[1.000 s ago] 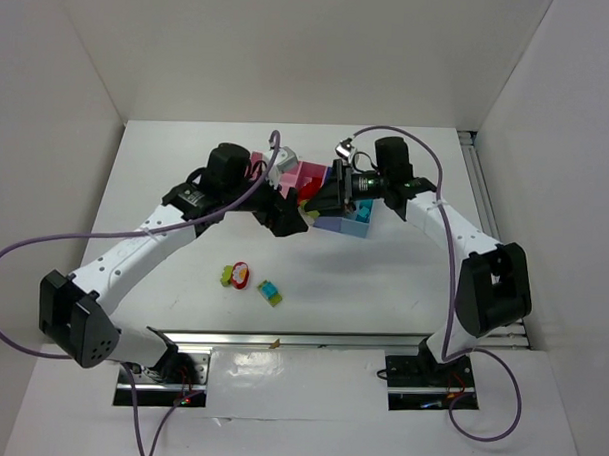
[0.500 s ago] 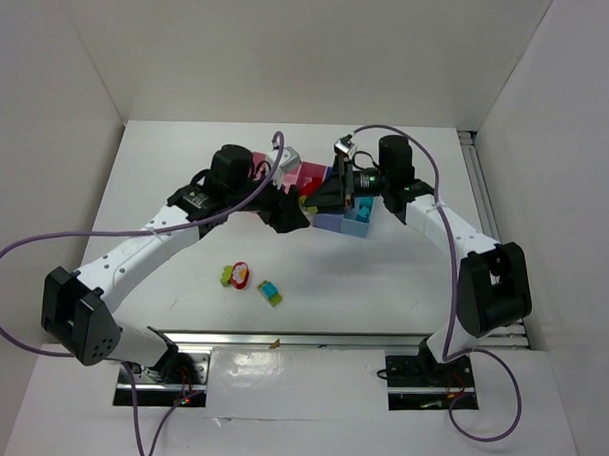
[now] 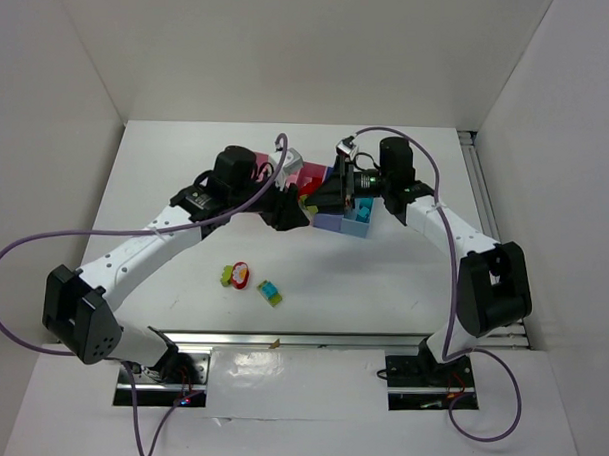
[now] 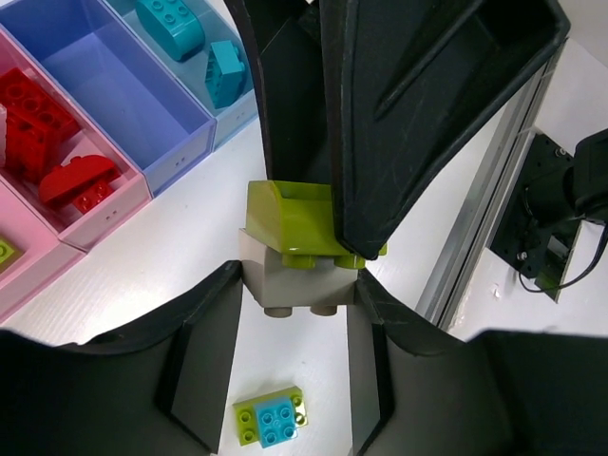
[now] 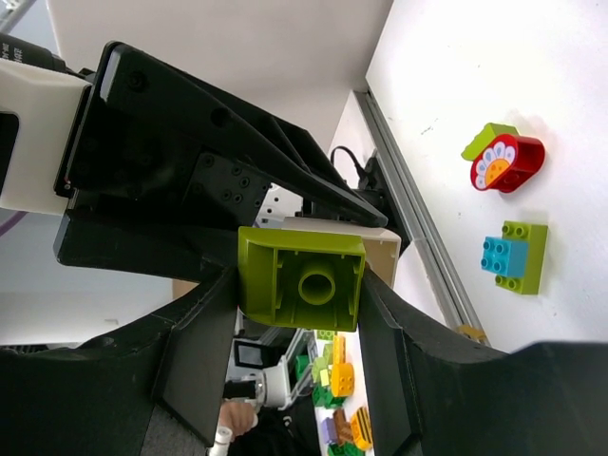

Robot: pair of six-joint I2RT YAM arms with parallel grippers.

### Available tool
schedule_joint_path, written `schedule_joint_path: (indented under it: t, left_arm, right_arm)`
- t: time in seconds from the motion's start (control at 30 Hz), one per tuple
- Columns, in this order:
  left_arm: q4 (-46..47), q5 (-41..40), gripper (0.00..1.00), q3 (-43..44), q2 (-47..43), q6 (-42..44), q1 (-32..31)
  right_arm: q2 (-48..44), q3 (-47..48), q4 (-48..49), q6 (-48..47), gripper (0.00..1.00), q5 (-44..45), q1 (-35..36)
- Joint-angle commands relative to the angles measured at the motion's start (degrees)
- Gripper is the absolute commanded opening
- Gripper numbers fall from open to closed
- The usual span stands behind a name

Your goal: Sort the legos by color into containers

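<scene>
My right gripper pulls away from the beige lego (image 4: 296,283) next. Then it swings outward over the end pink bin, which already holds a lime lego, and tips its fingers down.
Above the table in front of the containers (image 3: 324,185), my two grippers meet tip to tip. My right gripper (image 5: 299,285) is shut on a lime green lego (image 5: 302,277). A beige lego (image 4: 296,283) is stuck to the green one (image 4: 290,220), and my left gripper (image 4: 297,285) is shut on it, both fingers touching its sides. In the left wrist view, a pink bin (image 4: 112,211) holds red legos (image 4: 38,119), the blue bin (image 4: 133,90) holds nothing and the light blue bin (image 4: 245,112) holds teal legos (image 4: 171,24).
Two loose pieces lie on the table nearer the bases: a lime-and-cyan stack (image 3: 270,293) and a red-and-lime piece (image 3: 236,275). A metal rail (image 3: 301,340) runs along the near edge. White walls stand at the back and both sides.
My left gripper's jaws have closed in from wide open onto the beige lego. The right gripper has kept its hold on the green lego, hardly moving.
</scene>
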Motion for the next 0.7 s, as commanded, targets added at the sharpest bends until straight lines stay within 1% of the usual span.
schedule_joint_path:
  t: [0.0, 0.07, 0.2, 0.37, 0.47, 0.53, 0.6, 0.63, 0.67]
  left_arm:
    - [2.52, -1.64, 0.0, 1.0, 0.15, 0.06, 0.24]
    - [1.99, -3.04, 0.0, 1.0, -0.37, 0.06, 0.24]
    - [1.99, -3.05, 0.0, -1.72, -1.6, -0.46, 0.24]
    - [0.86, -2.43, 0.0, -5.94, -3.54, -1.7, 2.52]
    - [0.85, -2.43, 0.0, -7.7, -5.99, -2.75, 3.04]
    - [0.24, -2.43, 0.0, -8.4, -6.7, -3.28, 3.57]
    - [-0.81, -4.09, 0.0, -9.63, -8.11, -4.59, 4.19]
    - [-1.34, -5.5, 0.0, -10.16, -8.72, -5.38, 4.98]
    - [-2.3, -9.69, 0.0, -10.68, -9.95, -7.65, 5.68]
  right_arm:
    - [-1.9, -0.35, -0.26, -2.5, 0.37, -2.19, -0.28]
    - [-1.9, -0.35, -0.79, -3.21, 0.37, -2.19, -0.98]
    - [-2.43, -0.35, -2.81, -4.34, 0.37, -0.97, -4.58]
    - [-1.3, 2.9, -7.47, -8.22, 0.37, 1.94, -5.47]
    - [0.11, 3.43, -2.92, -5.5, 0.37, 2.56, -5.47]
    - [1.25, 3.43, -2.03, -5.49, 0.37, 3.08, -5.47]
    - [3.53, 6.4, -3.07, -6.71, 0.37, 5.36, -4.77]
    - [4.59, 8.08, -7.09, -8.12, 0.37, 7.2, -4.76]
    - [5.73, 11.92, -8.78, -10.83, 0.37, 11.65, -3.89]
